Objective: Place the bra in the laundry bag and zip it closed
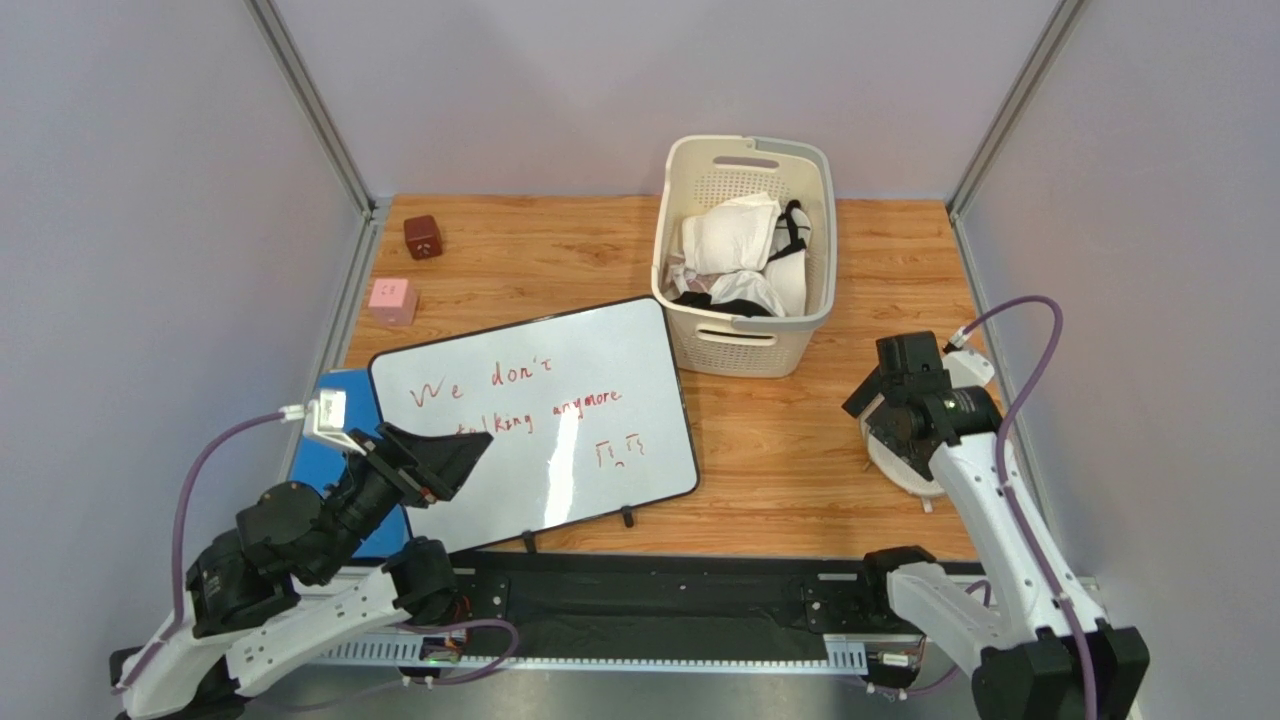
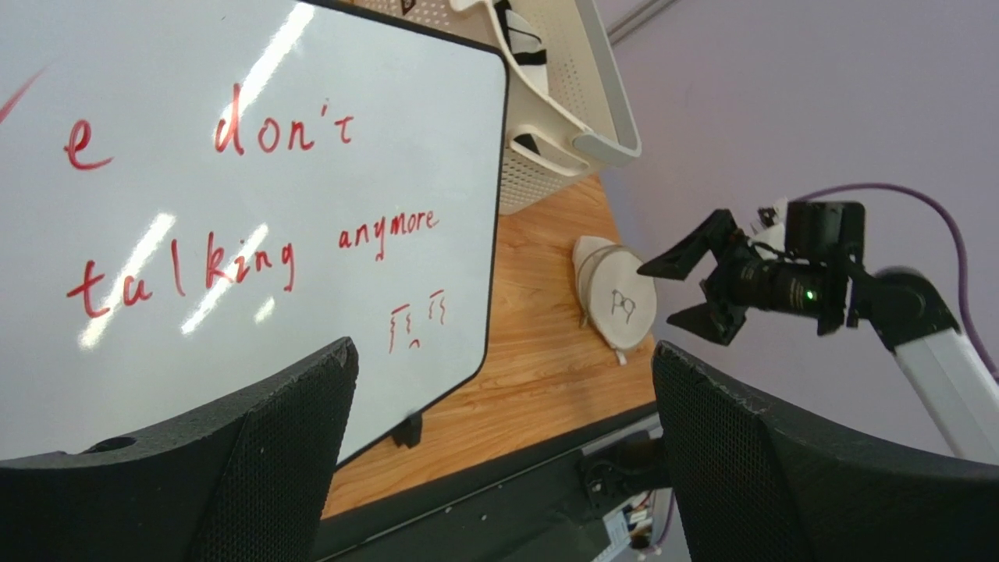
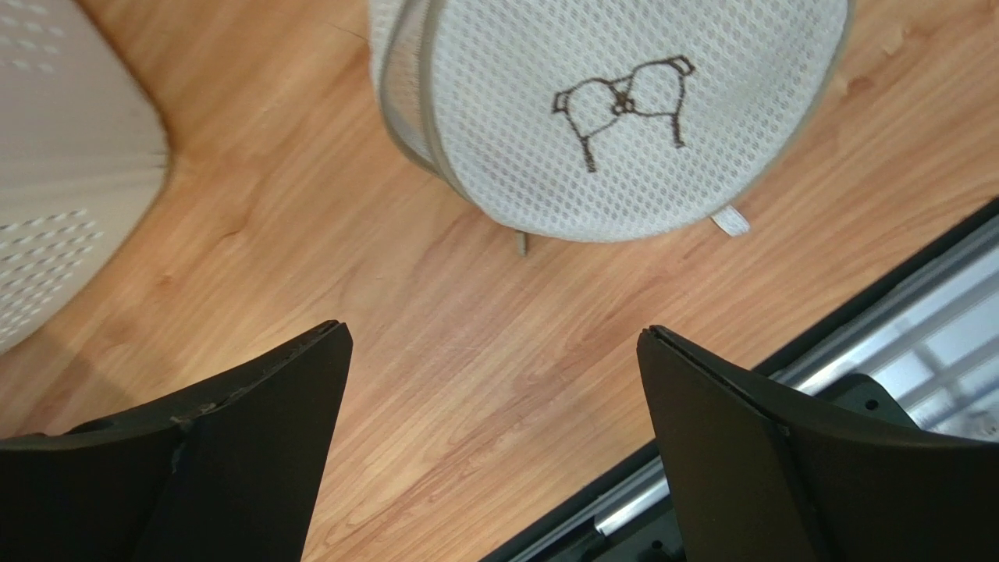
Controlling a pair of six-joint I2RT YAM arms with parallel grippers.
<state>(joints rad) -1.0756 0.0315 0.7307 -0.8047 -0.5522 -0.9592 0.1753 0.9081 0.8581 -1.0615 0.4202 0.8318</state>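
I will move my right gripper outward and down next, with its fingers on both sides of the rim where a gap shows, because the rim of the bag's bra-printed half (image 3: pixel 435 138) lies below and outward.
The laundry bag (image 3: pixel 610 111), a round cream mesh pouch with a bra outline drawn on its top, lies flat on the wood at the table's right side (image 1: pixel 906 468). It also shows in the left wrist view (image 2: pixel 618 302). My right gripper (image 3: pixel 493 334) hangs open just above its near-left edge (image 1: pixel 887 428), touching nothing. The bra, as far as I can tell, is the bunched white fabric (image 1: pixel 732 237) in the basket, beside a black-strapped garment. My left gripper (image 2: pixel 504 348) is open and empty above the whiteboard's near-left corner (image 1: pixel 469 465).
A cream slatted basket (image 1: pixel 747 345) stands at the back centre-right. A whiteboard (image 1: pixel 534 428) with red writing lies left of centre, over a blue sheet (image 1: pixel 338 450). A brown cube (image 1: pixel 422 236) and a pink cube (image 1: pixel 392 300) sit at the back left. Grey walls close both sides.
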